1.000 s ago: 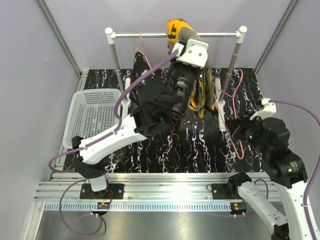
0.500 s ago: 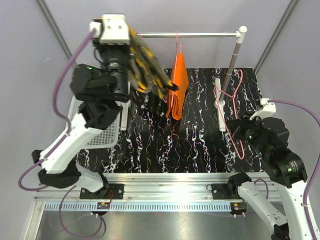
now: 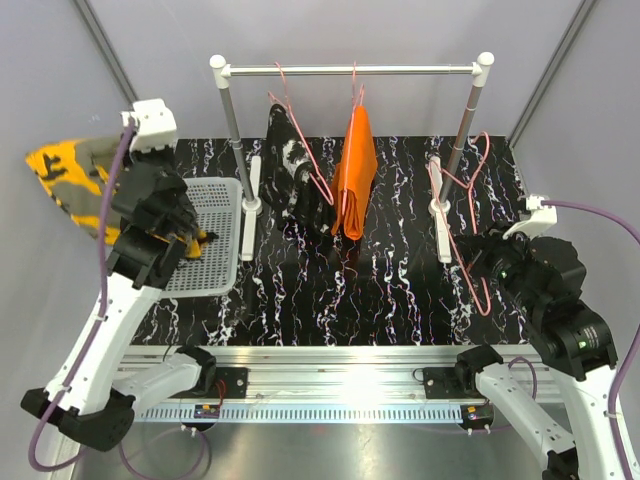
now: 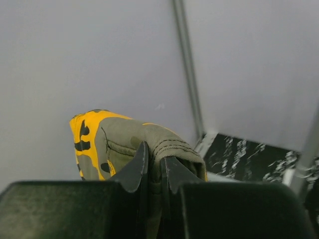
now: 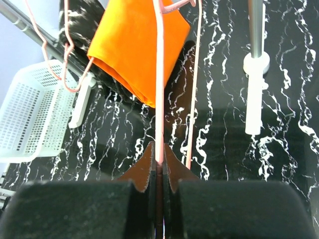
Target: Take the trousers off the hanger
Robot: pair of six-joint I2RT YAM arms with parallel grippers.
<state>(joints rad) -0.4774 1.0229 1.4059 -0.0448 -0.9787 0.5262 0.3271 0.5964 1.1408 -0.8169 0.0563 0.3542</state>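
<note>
I should next move my left gripper down and tip it downward, then shift it over the basket, because the camouflage trousers [image 3: 65, 180] stick out past the basket toward the wall.
My left gripper [image 4: 155, 162] is shut on a fold of the yellow-orange and olive camouflage trousers [image 4: 114, 142]. It holds them in the air by the left wall, left of the basket; in the top view they show as camouflage trousers [image 3: 65, 180]. The plain orange trousers [image 3: 355, 180] and the black trousers with white splashes [image 3: 293, 175] each hang on a pink hanger from the rail [image 3: 350, 70]. My right gripper [image 5: 159, 155] is shut on the wire of an empty pink hanger [image 5: 159, 99] low beside the right post.
A white mesh basket [image 3: 215, 235] lies on the black marbled mat [image 3: 380, 290], under my left arm [image 3: 150, 225]. The rack's two posts stand on white feet [image 5: 254, 99]. Grey walls close in on the left, back and right.
My left arm has swung from the rail to the far left, past the basket, carrying the camouflage trousers off the rack. The right arm and its hanger have stayed put.
</note>
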